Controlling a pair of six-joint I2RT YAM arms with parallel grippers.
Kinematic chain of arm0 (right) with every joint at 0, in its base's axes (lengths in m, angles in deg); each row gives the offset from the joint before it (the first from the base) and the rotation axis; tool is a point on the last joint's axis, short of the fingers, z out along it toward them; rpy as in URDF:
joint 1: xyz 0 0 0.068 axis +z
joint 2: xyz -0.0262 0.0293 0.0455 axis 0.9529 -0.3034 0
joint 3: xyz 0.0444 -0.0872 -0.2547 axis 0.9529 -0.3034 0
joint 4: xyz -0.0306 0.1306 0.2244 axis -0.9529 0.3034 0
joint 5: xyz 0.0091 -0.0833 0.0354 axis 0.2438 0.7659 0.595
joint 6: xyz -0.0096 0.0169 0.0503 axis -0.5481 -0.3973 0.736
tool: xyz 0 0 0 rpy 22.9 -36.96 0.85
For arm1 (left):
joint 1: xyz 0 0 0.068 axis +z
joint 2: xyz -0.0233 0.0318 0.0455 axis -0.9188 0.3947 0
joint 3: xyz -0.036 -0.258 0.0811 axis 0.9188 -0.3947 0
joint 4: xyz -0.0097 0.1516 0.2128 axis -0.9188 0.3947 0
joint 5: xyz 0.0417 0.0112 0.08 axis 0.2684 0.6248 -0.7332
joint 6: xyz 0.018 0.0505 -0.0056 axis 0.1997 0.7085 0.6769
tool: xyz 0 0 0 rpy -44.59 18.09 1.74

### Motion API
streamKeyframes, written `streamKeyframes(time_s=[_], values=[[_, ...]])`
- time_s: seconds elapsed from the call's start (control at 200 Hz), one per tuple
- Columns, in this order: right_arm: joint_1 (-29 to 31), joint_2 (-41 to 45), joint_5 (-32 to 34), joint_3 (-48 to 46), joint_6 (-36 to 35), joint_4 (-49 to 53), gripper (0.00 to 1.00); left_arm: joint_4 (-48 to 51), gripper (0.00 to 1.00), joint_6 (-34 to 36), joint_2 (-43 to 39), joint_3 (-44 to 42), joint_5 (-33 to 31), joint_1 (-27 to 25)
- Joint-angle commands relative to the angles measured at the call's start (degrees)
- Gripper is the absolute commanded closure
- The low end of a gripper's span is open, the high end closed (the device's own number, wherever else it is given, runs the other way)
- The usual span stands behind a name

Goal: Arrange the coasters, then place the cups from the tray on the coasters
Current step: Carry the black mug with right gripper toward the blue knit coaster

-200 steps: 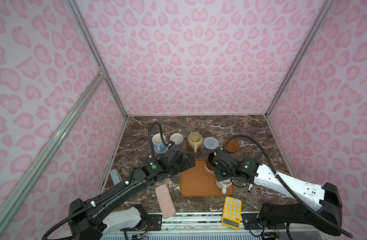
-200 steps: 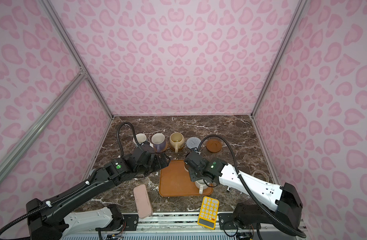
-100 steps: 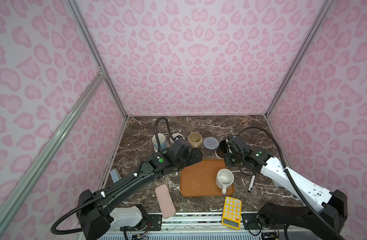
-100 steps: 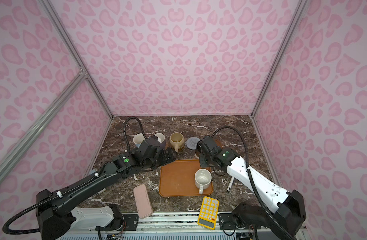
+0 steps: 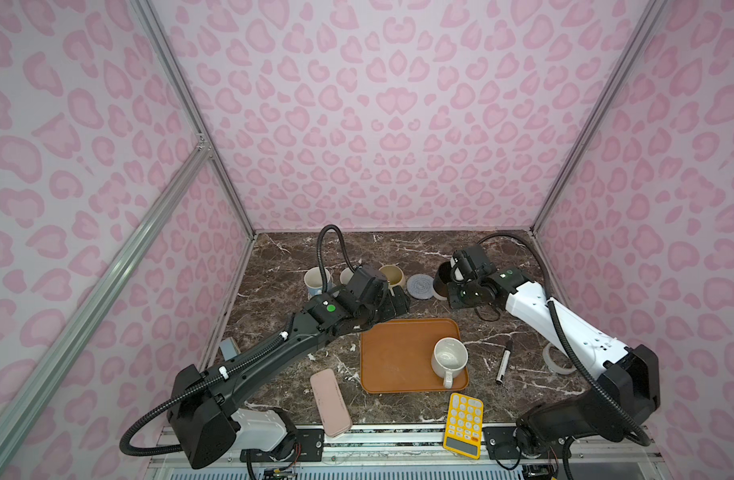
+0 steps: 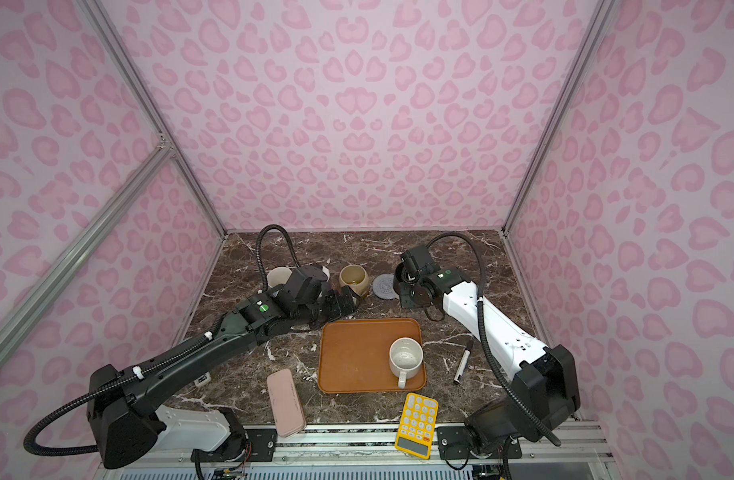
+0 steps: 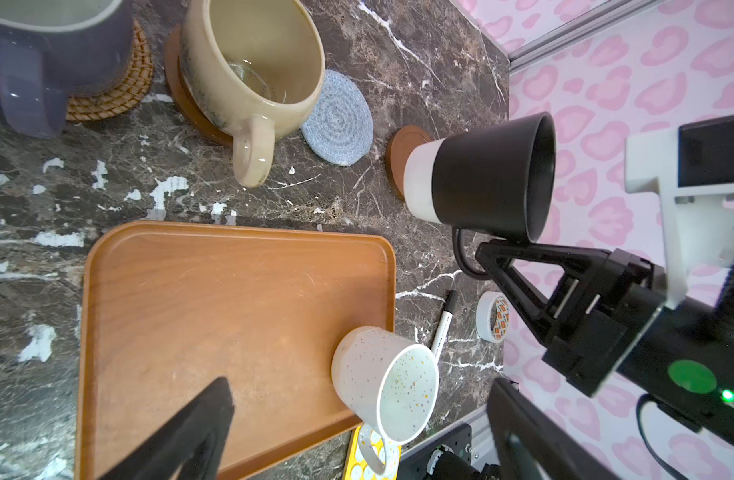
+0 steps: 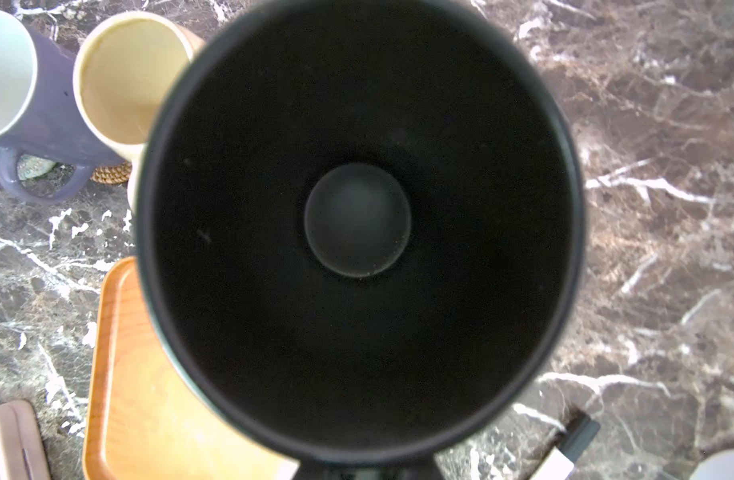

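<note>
My right gripper moves the black cup across and down onto the grey-blue coaster (image 5: pixel 420 286) next and releases, since the coaster lies bare below on the cream cup's side.
My right gripper (image 7: pixel 488 251) is shut on the handle of the black cup (image 7: pixel 481 170), which stands at a smooth brown coaster (image 7: pixel 402 162) at the back right; whether it rests on it I cannot tell. The cup's dark inside (image 8: pixel 357 220) fills the right wrist view. My left gripper (image 5: pixel 394 305) is open and empty over the tray's (image 5: pixel 394 357) back edge. A speckled white cup (image 5: pixel 449 357) stands upright on the tray. At the back, the cream cup (image 7: pixel 249 70) sits on a brown coaster (image 7: pixel 178 83) and the lavender cup (image 7: pixel 57 50) on a rattan coaster (image 7: pixel 124 91). The grey-blue coaster (image 7: pixel 338 118) is bare. A light blue cup (image 5: pixel 317 280) stands at the back left.
A yellow calculator (image 5: pixel 463 424) and a pink case (image 5: pixel 330 403) lie near the front edge. A marker (image 5: pixel 503 361) and a tape roll (image 5: pixel 554 361) lie right of the tray. Pink walls close in the marble table (image 5: pixel 502 257) on three sides.
My right gripper lifted the black cup off the tray and carried it back and to the right, to the brown coaster. My open left gripper drifted slightly right along the tray's back edge.
</note>
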Motion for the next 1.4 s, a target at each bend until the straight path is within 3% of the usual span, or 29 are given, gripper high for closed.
streamKeyframes(time_s=[0.0, 0.21, 0.77, 1.085, 1.395], values=[[-0.31, -2.28, -0.32, 1.48, -1.38, -1.19, 1.00, -1.36, 0.03, 1.27, 0.70, 1.78, 1.56, 0.82], [-0.43, -8.67, 0.12, 5.47, -1.64, -1.04, 1.00, 1.00, 0.03, 2.47, 3.12, 5.13, 1.67, 1.75], [-0.40, -23.42, 2.54, 18.62, -1.81, -1.04, 1.00, -0.54, 0.03, 1.06, 3.81, 3.16, 2.11, 1.82], [0.72, -27.69, 5.41, 22.93, -1.75, 0.18, 1.00, -1.74, 0.03, 0.02, 3.81, 1.47, 2.42, 1.86], [1.41, -29.58, 5.68, 21.08, -0.35, -1.75, 1.00, -1.36, 0.03, -0.24, 3.17, 0.64, 2.33, 1.82]])
